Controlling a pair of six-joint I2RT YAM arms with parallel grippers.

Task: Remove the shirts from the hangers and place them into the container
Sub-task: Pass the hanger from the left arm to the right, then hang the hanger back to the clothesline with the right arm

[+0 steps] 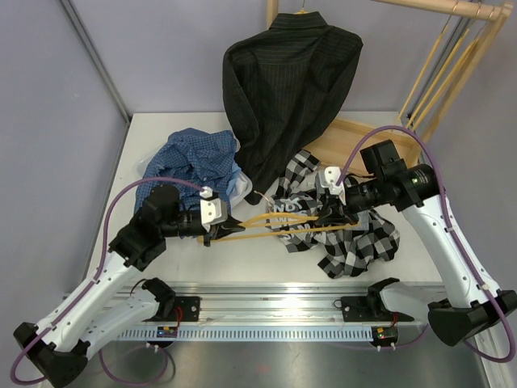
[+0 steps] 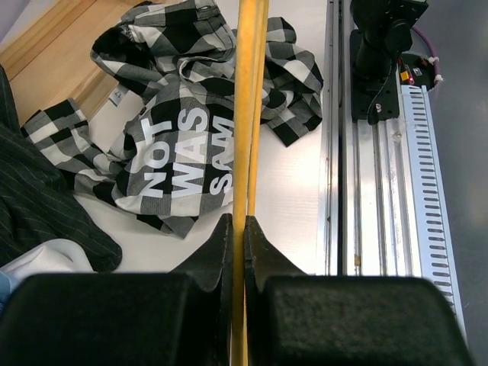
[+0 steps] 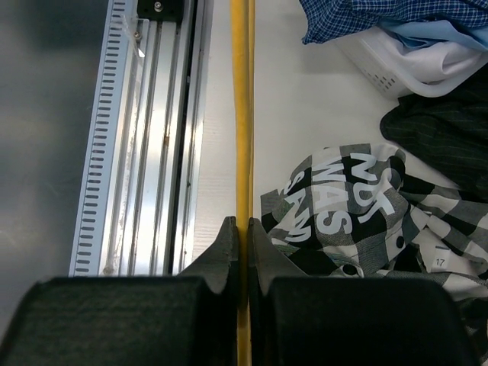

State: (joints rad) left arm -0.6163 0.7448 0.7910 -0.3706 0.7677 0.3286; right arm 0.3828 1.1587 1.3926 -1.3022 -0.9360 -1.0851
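I will raise my right gripper outward to release the hanger on the rack's bar [image 1: 446,6], which is above and outward of my gripper. The hanger is bare.
A thin yellow hanger [image 1: 275,225] stretches bare between my two grippers, well above the table. My left gripper [image 1: 230,230] is shut on one end of the hanger [image 2: 248,114]. My right gripper [image 1: 327,214] is shut on the other end [image 3: 242,114]. The black-and-white check shirt [image 1: 347,234] lies crumpled on the table under and beside the hanger, off it. A black pinstriped shirt [image 1: 283,81] hangs on the rack at the back. The dark blue check shirt [image 1: 198,158] is piled on the white container [image 3: 385,69], with a light blue shirt [image 3: 435,34] under it.
A wooden rack stands at the back right, with its rail [image 1: 452,8] and flat base [image 1: 355,133]. Bare hangers [image 1: 444,65] hang from the rail. A metal rail [image 1: 275,307] with the arm bases runs along the near table edge. Purple walls close the left and back.
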